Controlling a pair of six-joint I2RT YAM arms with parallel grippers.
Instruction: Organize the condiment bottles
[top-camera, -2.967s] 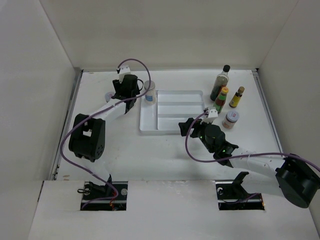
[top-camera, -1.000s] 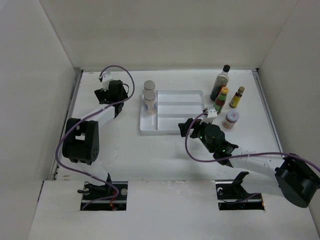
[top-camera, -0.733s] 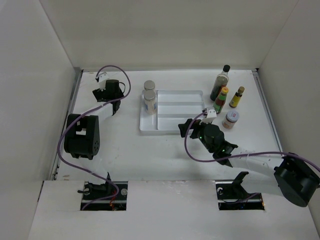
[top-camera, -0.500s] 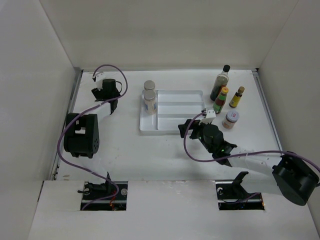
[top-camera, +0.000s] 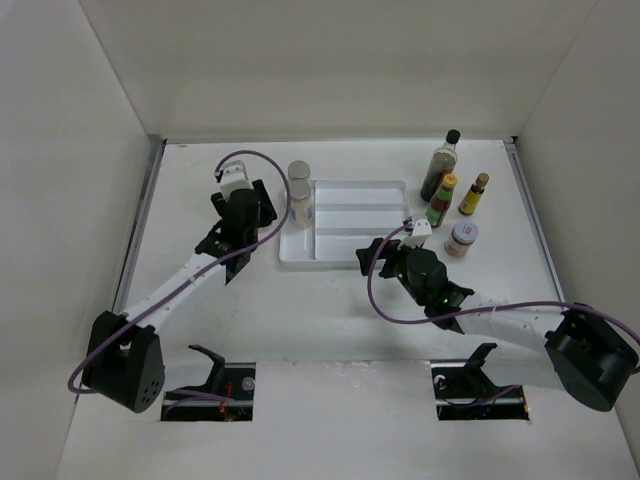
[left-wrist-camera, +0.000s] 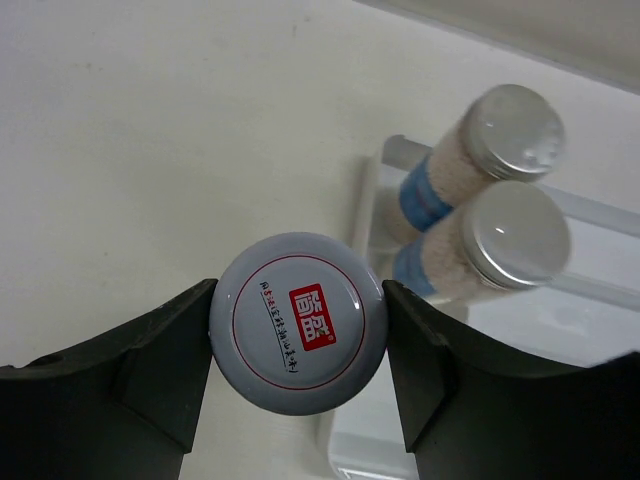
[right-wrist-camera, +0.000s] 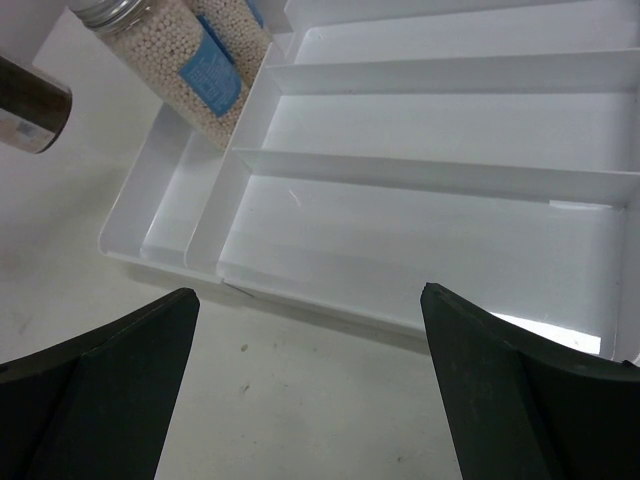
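Observation:
The left gripper should next move toward the right in the top view, back and down to the bead-jar compartment's near end (top-camera: 297, 250) (left-wrist-camera: 368, 430), which is empty, and let go of the jar.
My left gripper (top-camera: 246, 212) is shut on a short jar with a white lid and red logo (left-wrist-camera: 298, 322), its fingers (left-wrist-camera: 170, 340) pressing both sides of the lid. It sits just left of the white divided tray (top-camera: 350, 215). Two silver-lidded jars of white beads (left-wrist-camera: 515, 130) (left-wrist-camera: 517, 235) stand in the tray's left compartment (top-camera: 299, 190). At the back right stand a tall dark black-capped bottle (top-camera: 441, 165), two yellow-capped bottles (top-camera: 442, 200) (top-camera: 473, 194) and a red-white-lidded jar (top-camera: 461, 240). My right gripper (top-camera: 372, 255) hangs open by the tray's near edge (right-wrist-camera: 330, 300), with nothing between its fingers.
White walls close off the table on the left, back and right. The tray's long compartments (right-wrist-camera: 420, 130) lie bare. The right arm's purple cable (top-camera: 385, 300) loops over the table in front of the tray.
The left gripper shut on the white-lidded jar at the far left, then swung right with it to the tray's left side. The right arm has barely moved.

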